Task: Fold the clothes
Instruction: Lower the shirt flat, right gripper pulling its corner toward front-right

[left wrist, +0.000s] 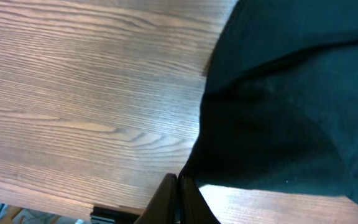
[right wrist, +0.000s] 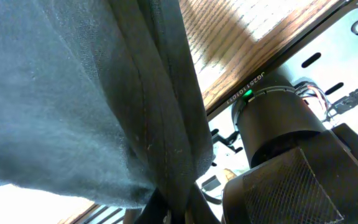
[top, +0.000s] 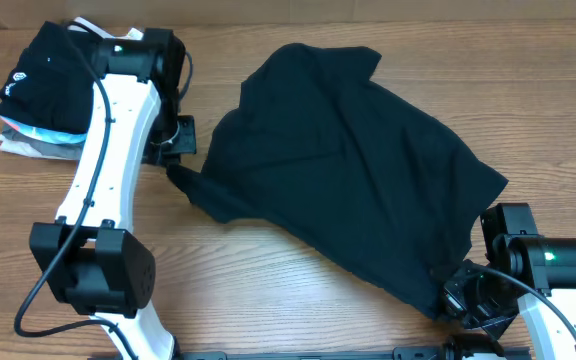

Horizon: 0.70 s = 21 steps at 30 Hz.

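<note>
The bare wood by the shirt's near edge (top: 185,240) leaves my left gripper room. My left gripper should move back and down to the tabletop there and let go of the shirt's corner.
The large plain black shirt (top: 343,165) lies crumpled and spread across the middle of the wooden table in the overhead view. My left gripper (top: 180,172) is shut on its left corner, pulled to a point; in the left wrist view the closed fingers (left wrist: 179,182) pinch the fabric (left wrist: 278,118). My right gripper (top: 448,293) is shut on the shirt's lower right edge; in the right wrist view the hem (right wrist: 166,99) hangs bunched from between the fingers (right wrist: 180,202). No neck tag shows.
A folded black garment with a round white logo (top: 43,80) sits on folded grey and white garments (top: 30,140) at the far left. The right arm's base (right wrist: 278,124) stands close behind the right gripper, by the table's front edge.
</note>
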{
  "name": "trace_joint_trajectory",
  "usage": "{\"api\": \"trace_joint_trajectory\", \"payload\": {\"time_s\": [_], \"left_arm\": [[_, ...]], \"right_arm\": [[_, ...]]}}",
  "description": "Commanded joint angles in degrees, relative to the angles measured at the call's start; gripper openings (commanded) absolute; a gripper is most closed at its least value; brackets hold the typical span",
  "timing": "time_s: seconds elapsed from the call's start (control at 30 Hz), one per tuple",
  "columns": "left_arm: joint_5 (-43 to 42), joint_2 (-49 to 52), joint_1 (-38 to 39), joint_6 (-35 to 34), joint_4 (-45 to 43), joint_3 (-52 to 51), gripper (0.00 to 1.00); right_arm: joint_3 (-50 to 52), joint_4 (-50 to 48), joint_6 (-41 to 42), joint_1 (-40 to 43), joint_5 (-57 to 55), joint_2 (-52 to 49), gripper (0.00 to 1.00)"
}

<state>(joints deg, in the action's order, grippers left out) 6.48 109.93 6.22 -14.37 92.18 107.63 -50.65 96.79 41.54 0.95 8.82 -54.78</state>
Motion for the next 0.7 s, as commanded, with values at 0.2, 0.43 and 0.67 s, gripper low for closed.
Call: {"api": "trace_joint_trajectory", "payload": {"time_s": [0.2,0.43,0.67], "left_arm": [[-0.96,-1.68,1.2,1.6,0.42,-5.4,0.04],[-1.14,-1.68,1.22,2.19,1.51,-7.85,0.04],[-4.59,-1.68,1.64,2.1,-0.81,-12.83,0.04]], "right_arm": [[0.07,-0.22,-1.05,-0.59,0.26,0.76,0.11],[0.07,-0.48,-1.05,-0.59,0.26,0.76,0.13],[0.07,-2.16,-1.05,-0.57,0.26,0.76,0.13]]}}
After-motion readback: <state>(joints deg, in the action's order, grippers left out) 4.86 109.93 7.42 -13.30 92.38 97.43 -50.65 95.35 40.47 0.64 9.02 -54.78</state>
